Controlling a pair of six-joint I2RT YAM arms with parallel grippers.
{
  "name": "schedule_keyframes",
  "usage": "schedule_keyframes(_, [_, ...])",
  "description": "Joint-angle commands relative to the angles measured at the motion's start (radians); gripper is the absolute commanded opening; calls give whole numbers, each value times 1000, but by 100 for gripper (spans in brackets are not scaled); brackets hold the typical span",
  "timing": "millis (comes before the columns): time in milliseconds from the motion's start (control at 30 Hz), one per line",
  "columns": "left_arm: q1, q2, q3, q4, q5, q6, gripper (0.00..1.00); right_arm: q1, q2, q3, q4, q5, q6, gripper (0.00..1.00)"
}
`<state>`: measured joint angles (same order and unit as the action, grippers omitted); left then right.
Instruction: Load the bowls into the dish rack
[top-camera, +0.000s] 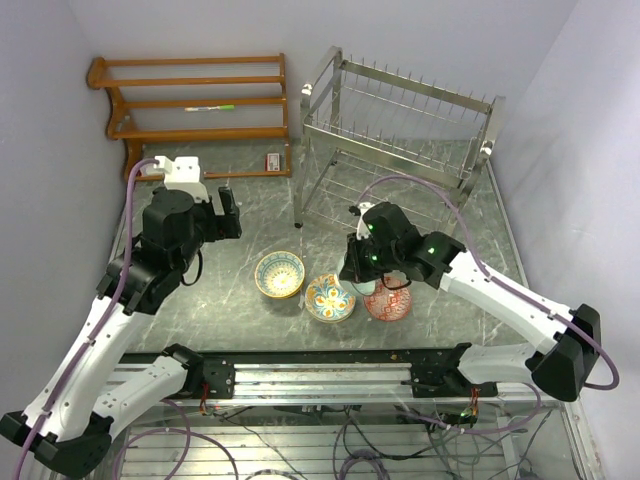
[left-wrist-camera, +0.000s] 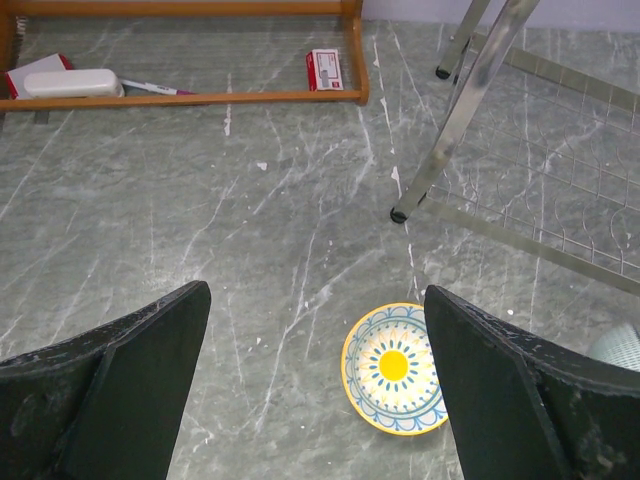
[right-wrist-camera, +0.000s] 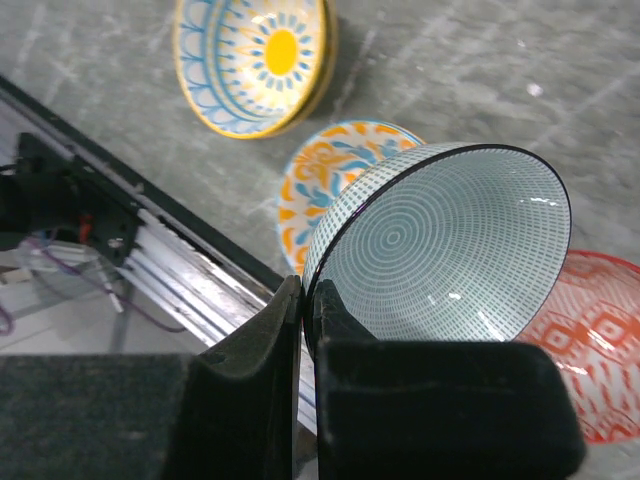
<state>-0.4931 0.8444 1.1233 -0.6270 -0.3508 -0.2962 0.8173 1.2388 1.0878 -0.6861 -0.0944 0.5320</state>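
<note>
The right gripper carries the teal bowl outward next, turning it, and releases it at the end of the rack's lower level by the shelf, since that end stands empty.
Three bowls sit in a row on the grey table: a yellow-teal bowl, a blue-orange floral bowl and a red-orange patterned bowl. My right gripper is shut on the rim of a fourth bowl, teal with fine rings, and holds it tilted just above the floral bowl and the red-orange bowl. My left gripper is open and empty above the table, with the yellow-teal bowl beside its right finger. The silver wire dish rack stands at the back right and holds no bowls.
A brown wooden shelf stands at the back left, with a white object and a pen on its lowest slat. A small red-white card lies by it. The rack's leg is near. The metal rail runs along the front edge.
</note>
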Motion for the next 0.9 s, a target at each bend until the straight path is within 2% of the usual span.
schedule_keyframes(0, [-4, 1, 54, 10, -23, 7, 99, -15, -1, -9, 218, -125, 44, 0])
schedule_keyframes(133, [-5, 18, 72, 10, -23, 25, 99, -44, 15, -23, 322, -208, 92, 0])
schedule_keyframes(367, [-4, 46, 102, 15, -18, 55, 99, -84, 30, -160, 561, -326, 229, 0])
schedule_keyframes(600, [-4, 82, 144, 23, -10, 88, 99, -97, 67, -214, 779, -340, 295, 0])
schedule_keyframes(800, [-4, 93, 169, 36, -12, 111, 99, -157, 103, -276, 1059, -347, 439, 0])
schedule_keyframes(867, [-5, 100, 176, 36, -14, 123, 99, -178, 139, -272, 1104, -353, 466, 0])
